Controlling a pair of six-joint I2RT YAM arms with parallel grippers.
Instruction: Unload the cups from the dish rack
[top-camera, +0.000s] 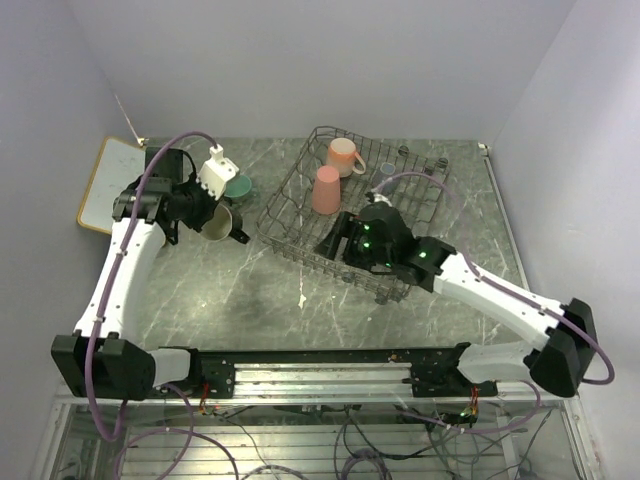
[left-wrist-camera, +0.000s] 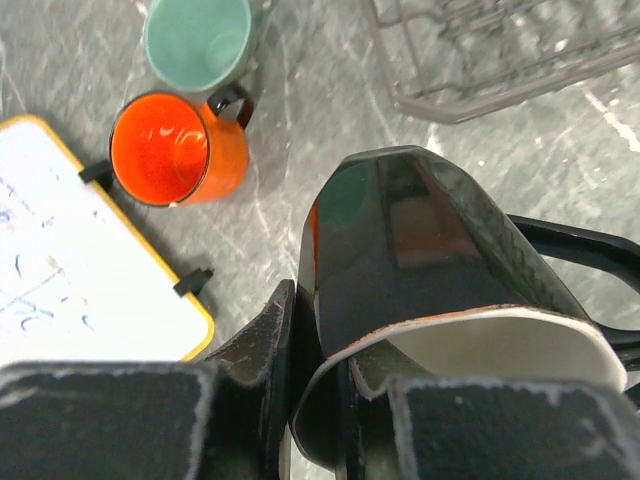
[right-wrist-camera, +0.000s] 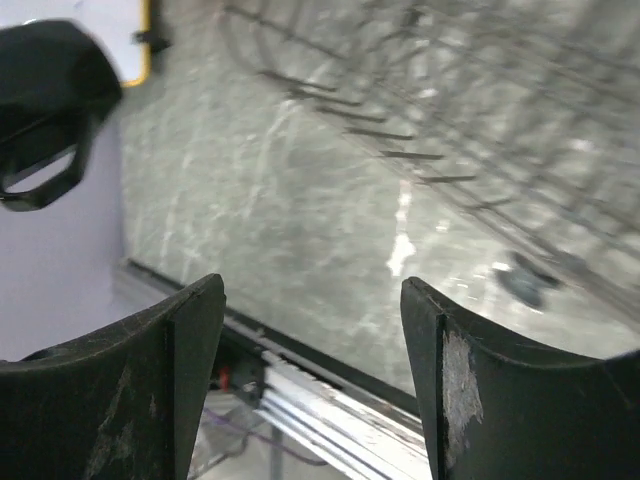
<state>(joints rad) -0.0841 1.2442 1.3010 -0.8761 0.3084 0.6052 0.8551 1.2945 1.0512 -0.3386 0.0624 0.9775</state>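
I should next move my left gripper slightly toward the rack (top-camera: 300, 180), lower the black mug beside the orange mug's handle and let go of it, because the tabletop is bare there.
My left gripper (top-camera: 222, 222) is shut on the rim of the black mug (left-wrist-camera: 420, 240), one finger outside (left-wrist-camera: 262, 345) and one inside, and holds it over the table left of the dish rack (top-camera: 300, 180). The orange mug (left-wrist-camera: 175, 148) and mint green mug (left-wrist-camera: 197, 40) stand upright on the table beyond it. In the rack a tall pink tumbler (top-camera: 325, 190) stands mouth down and a pale pink mug (top-camera: 345, 155) lies behind it. A small grey-blue cup (top-camera: 386, 172) sits further right. My right gripper (top-camera: 335, 240) is open and empty at the rack's near edge.
A yellow-framed whiteboard (top-camera: 110, 185) lies at the far left, close to the orange mug; it also shows in the left wrist view (left-wrist-camera: 70, 270). The rack's wires (right-wrist-camera: 450, 100) fill the upper right of the right wrist view. The table's front rail (right-wrist-camera: 330, 385) is below the right fingers.
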